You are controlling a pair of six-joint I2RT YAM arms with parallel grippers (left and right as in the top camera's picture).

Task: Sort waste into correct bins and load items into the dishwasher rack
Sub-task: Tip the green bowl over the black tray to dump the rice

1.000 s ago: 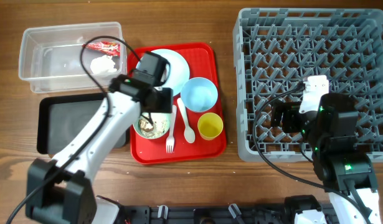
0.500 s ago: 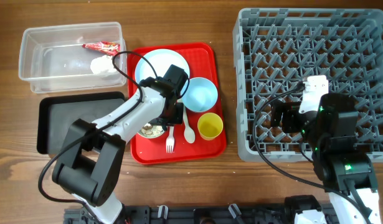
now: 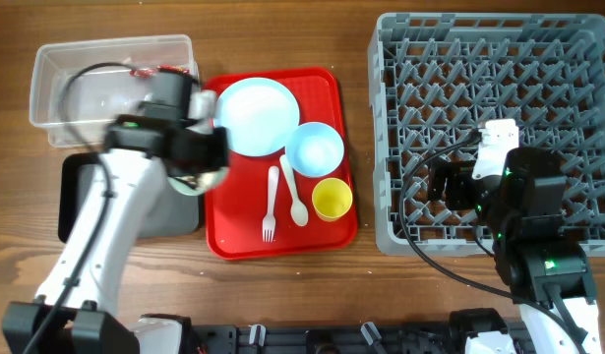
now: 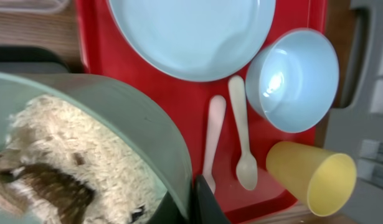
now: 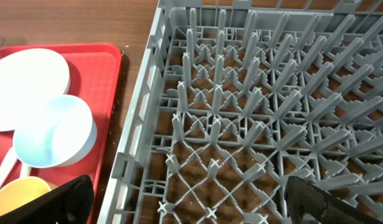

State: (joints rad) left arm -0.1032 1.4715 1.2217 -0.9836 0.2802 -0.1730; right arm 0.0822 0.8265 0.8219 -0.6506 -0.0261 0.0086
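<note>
I will next tip the scraps into the black bin (image 3: 86,197). Then I will lower the bowl in my left gripper onto the bare tray beside the fork (image 3: 271,202), which is below, and let go of the bowl.
My left gripper (image 3: 196,159) is shut on the rim of the pale green bowl (image 4: 135,124), one finger inside and one outside. The bowl holds beige-brown food scraps (image 4: 60,149) and hangs over the seam between the black bin (image 3: 86,197) and the red tray (image 3: 282,236). On the tray lie the blue plate (image 3: 255,116), blue bowl (image 3: 314,147), yellow cup (image 3: 332,199), fork (image 3: 271,202) and spoon (image 3: 293,192). The red wrapper (image 3: 150,71) shows partly in the clear bin (image 3: 86,93); the napkin is hidden by my arm. My right gripper (image 5: 194,205) stands open over the dishwasher rack (image 3: 499,128).
The grey rack's upright pegs (image 5: 253,81) fill the right side below my right gripper. Its left wall (image 5: 138,137) stands close to the red tray's right edge (image 5: 116,93). Bare wooden table (image 3: 282,39) shows around the bins and tray.
My left gripper shut on the green bowl's rim and carried it left, off the red tray towards the black bin. The right arm has not moved.
</note>
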